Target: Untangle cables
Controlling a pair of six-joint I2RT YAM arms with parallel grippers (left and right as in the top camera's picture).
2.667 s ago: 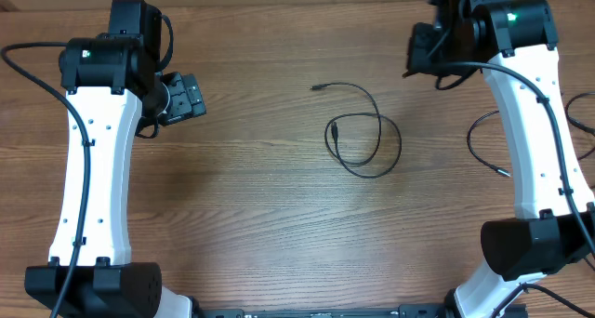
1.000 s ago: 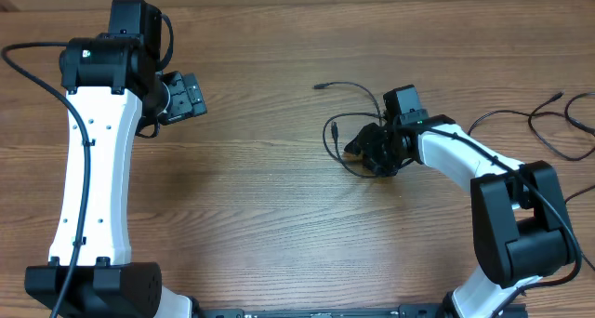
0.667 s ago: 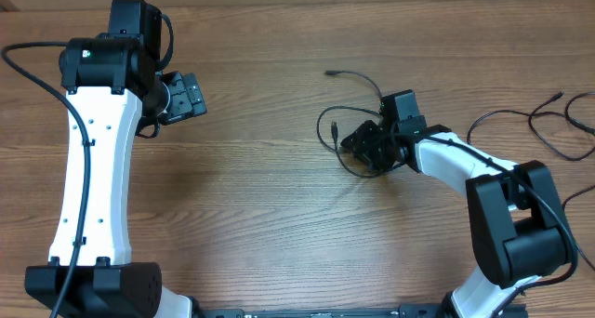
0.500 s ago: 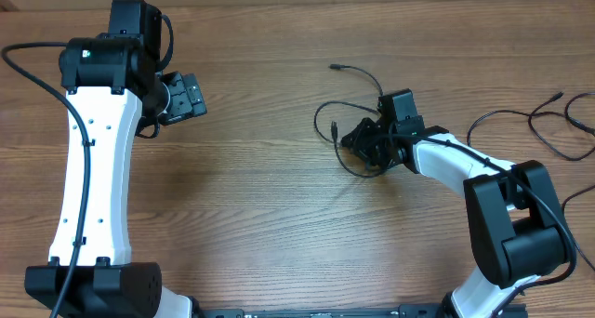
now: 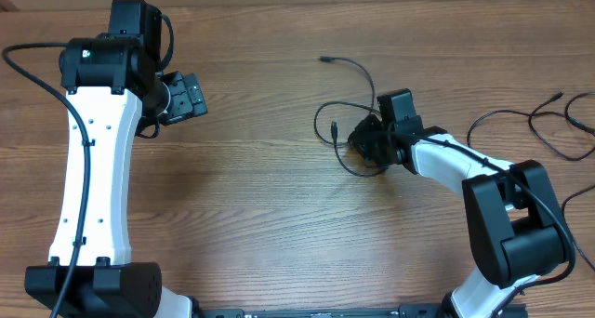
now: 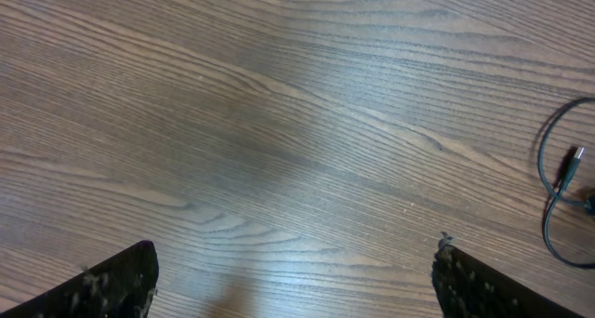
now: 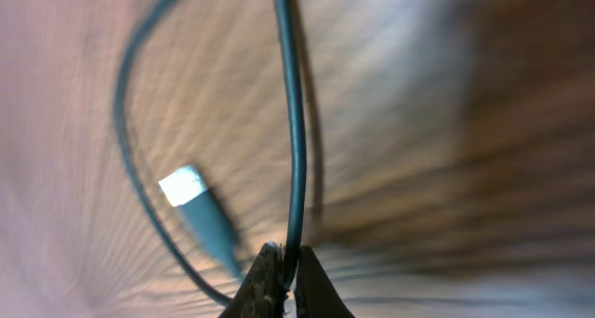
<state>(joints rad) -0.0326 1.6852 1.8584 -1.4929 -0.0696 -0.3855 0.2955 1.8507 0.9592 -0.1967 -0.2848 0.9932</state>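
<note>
The cable crosses itself, so next my right gripper will go up and move over the loop (image 5: 342, 123) (image 7: 216, 113) to its left in the overhead view; the cable will slip out of its fingers, and then the gripper will open.
A thin black cable (image 5: 349, 76) lies looped on the wooden table, right of centre, with one plug tip at the far end (image 5: 325, 59) and another inside the loop (image 5: 334, 128). My right gripper (image 5: 365, 139) is low over the loop and shut on this cable; the right wrist view shows the cord (image 7: 296, 132) pinched between the fingertips (image 7: 289, 267), with a silvery plug (image 7: 183, 186) beside it. More loose cables (image 5: 535, 123) lie at the right edge. My left gripper (image 5: 191, 97) is open and empty at the far left; its fingers are wide apart (image 6: 293, 281).
The left wrist view shows bare wood grain and a bit of the cable loop with a plug (image 6: 567, 169) at its right edge. The white arms stand along both sides of the table.
My right arm came down from the far right onto the cable loop and closed on it. The cable's far plug end was dragged farther back and slightly right. The left arm stayed still.
</note>
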